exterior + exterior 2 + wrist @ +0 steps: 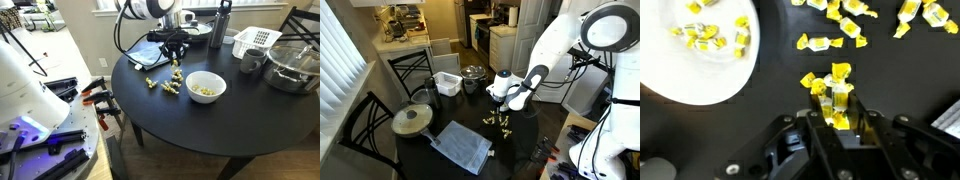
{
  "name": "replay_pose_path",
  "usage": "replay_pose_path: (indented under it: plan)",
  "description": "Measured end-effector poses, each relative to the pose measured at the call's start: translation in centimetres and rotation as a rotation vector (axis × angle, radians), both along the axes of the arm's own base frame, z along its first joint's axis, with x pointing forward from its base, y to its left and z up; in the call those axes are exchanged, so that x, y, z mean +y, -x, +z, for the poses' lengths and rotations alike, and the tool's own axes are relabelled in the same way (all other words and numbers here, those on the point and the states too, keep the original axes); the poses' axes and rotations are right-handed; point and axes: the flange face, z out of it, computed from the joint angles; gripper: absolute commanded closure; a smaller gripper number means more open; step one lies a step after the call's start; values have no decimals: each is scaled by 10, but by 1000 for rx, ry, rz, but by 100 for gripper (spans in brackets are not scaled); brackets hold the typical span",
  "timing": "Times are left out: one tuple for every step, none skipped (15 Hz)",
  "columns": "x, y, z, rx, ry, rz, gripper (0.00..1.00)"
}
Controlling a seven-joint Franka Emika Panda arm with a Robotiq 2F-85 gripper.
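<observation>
I will next lift my gripper across to the white bowl (pixel 206 90) (pixel 685 55) and let go of the candy above it, because the bowl is to my gripper's left in the wrist view.
My gripper (pixel 842 108) is a little above the black round table (pixel 190 120), with its fingers closed around some yellow-wrapped candies (pixel 838 100). It shows in both exterior views (pixel 175 62) (pixel 501 103). More yellow candies (pixel 835 25) lie scattered on the table just beyond the fingers (pixel 168 86) (pixel 498 124). A white bowl (pixel 685 55) holding several yellow candies sits beside them (pixel 206 86).
On the table stand a white basket (pixel 254 41), a dark bottle (pixel 219 24), a steel pot (pixel 291 68), a mug (pixel 249 62), a lidded pan (pixel 412 120) and a blue cloth (pixel 462 146). Black chairs (pixel 368 122) stand around it. A workbench with tools (pixel 60 130) is nearby.
</observation>
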Motion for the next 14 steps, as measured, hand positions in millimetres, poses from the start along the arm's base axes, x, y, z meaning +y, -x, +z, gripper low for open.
replay_pose_path:
  plan:
    - [-7,0,9,-13,7,-10,92]
    - [-16,0,18,-24,20,-20,92]
    - [-26,0,25,-33,42,-32,92]
    - [-39,-1,32,-43,73,-50,92]
    - [-52,-1,39,-57,112,-73,92]
    - [-66,0,45,-74,152,-98,92]
    - [-78,1,51,-89,190,-123,92]
    - [-88,3,55,-103,221,-145,92]
    - [-95,5,59,-114,247,-162,92]
    - [-99,6,59,-122,267,-175,92]
    - [-100,7,59,-127,284,-184,92]
    - [-98,9,58,-132,296,-190,92]
    - [-95,9,56,-139,305,-195,92]
    - [-91,10,55,-146,309,-198,92]
